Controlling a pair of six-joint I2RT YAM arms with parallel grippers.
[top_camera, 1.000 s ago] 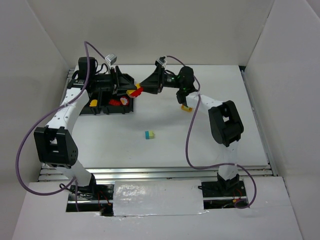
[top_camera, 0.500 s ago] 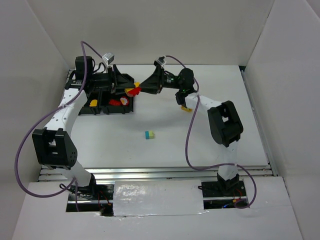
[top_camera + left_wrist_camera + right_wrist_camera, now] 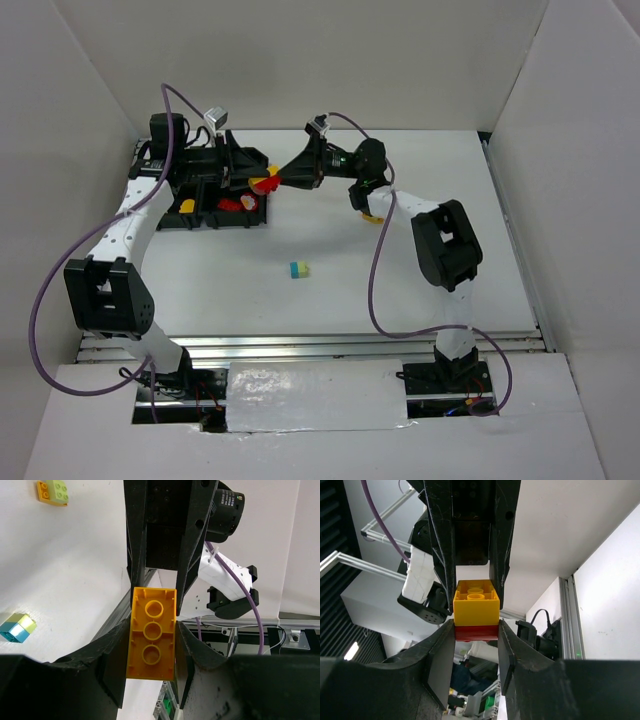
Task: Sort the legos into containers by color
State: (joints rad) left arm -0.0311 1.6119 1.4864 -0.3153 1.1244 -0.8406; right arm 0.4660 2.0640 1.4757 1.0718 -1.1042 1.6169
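My right gripper tilts down next and lowers the red brick over the tray's near section.
A two-coloured lego, a yellow brick joined to a red brick, hangs between my two grippers over the right edge of the black tray. My left gripper is shut on the yellow brick. My right gripper is shut on the red brick, with the yellow brick sitting on it. The tray's compartments hold red legos and a yellow lego. A teal and lime lego lies mid-table, and also shows in the left wrist view.
A yellow lego lies on the table under my right forearm. The left wrist view shows an orange and lime lego on the white table. White walls enclose the table at the back and both sides.
Both grippers and the joined brick between them have shifted slightly left and back. The legos on the table and in the tray have not moved.
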